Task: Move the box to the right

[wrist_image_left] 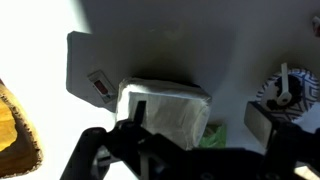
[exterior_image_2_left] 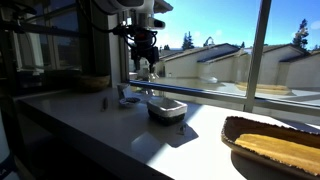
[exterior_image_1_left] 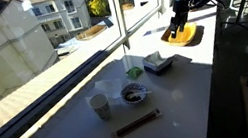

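I need to move my gripper down and to the left in the wrist view next, onto the box's left side, because that side is outside the gap between its open fingers.
The box is a small squarish container with a whitish top and darker sides, standing on the white table by the window. It also shows in the other exterior view and in the wrist view. My gripper hangs in the air above the box, clear of it, and also shows in an exterior view. In the wrist view the gripper is open and empty. One finger lies over the box's top, the other off to its side.
An orange-yellow flat dish lies beyond the box, also seen in another exterior view. A round patterned bowl, a white cup, chopsticks and a small green item sit nearby. The window frame runs along the table's edge.
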